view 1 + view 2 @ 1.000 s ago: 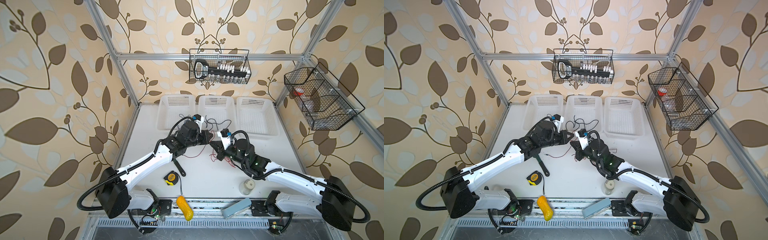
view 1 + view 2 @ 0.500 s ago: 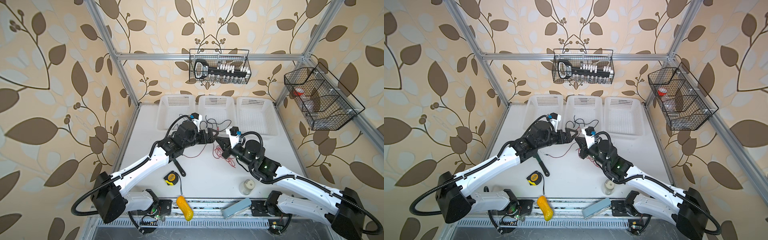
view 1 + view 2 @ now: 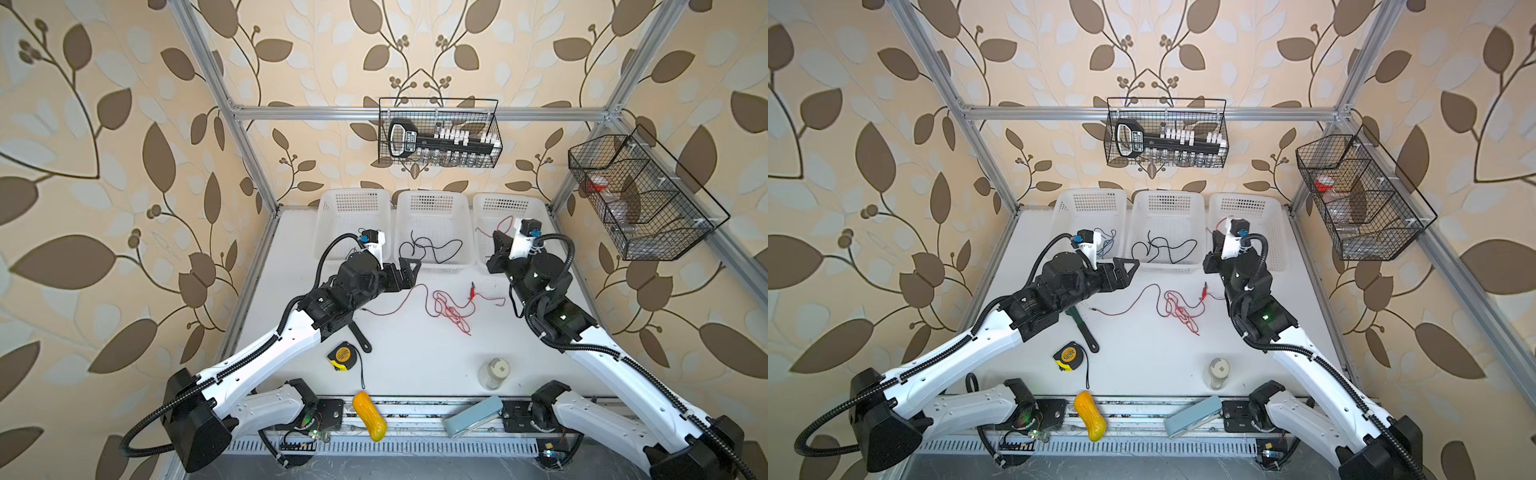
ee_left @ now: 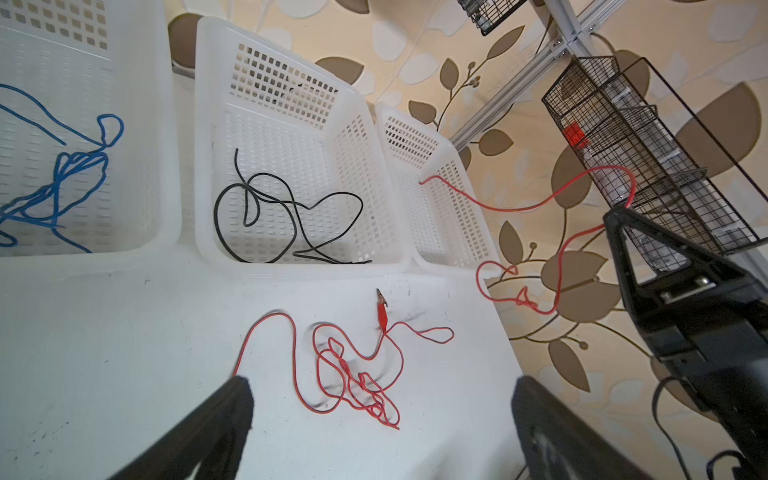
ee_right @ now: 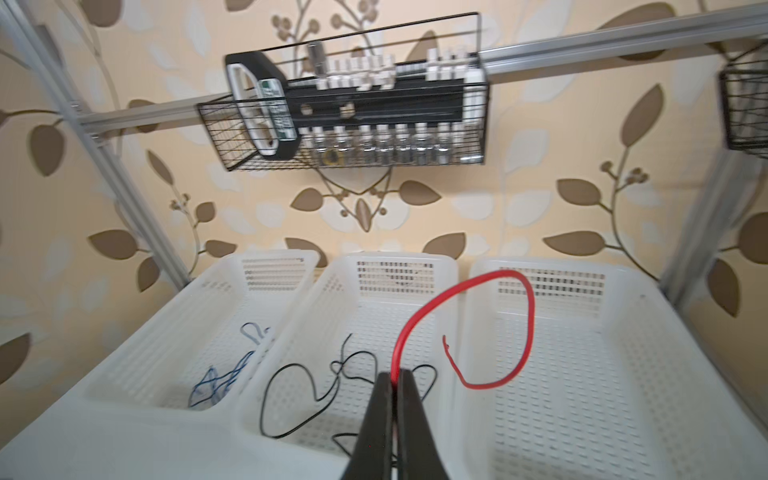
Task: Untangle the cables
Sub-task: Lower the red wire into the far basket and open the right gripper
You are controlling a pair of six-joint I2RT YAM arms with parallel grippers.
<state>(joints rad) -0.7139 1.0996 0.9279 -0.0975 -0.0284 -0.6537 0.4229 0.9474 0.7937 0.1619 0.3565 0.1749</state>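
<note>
I will move my right gripper outward next and lower it over the empty basket (image 3: 494, 225) (image 5: 560, 376) to let go of the red cable, because the other baskets hold blue and black cables.
A tangled red cable (image 3: 451, 308) with a small clip end (image 3: 472, 289) lies on the white table; it also shows in the left wrist view (image 4: 353, 374). My left gripper (image 3: 409, 266) hovers at its left end, open and empty, its fingers (image 4: 239, 395) wide apart. My right gripper (image 3: 498, 243) is shut on a red cable strand (image 5: 490, 332) that loops over the right basket (image 3: 509, 201). A black cable (image 3: 430, 247) lies in the middle basket (image 3: 432, 198). A blue cable (image 3: 1106, 245) lies in the left basket (image 3: 1090, 195).
Near the front sit a yellow tape measure (image 3: 343, 356), a black tool handle (image 3: 359, 337), a clear jar (image 3: 494, 372), a yellow object (image 3: 368, 415) and a blue-grey block (image 3: 473, 419). Wire baskets (image 3: 438, 133) hang on the back and right walls.
My left gripper has opened and let go. My right gripper has moved right and back to the right basket with a red strand, and the red tangle now lies spread on the table.
</note>
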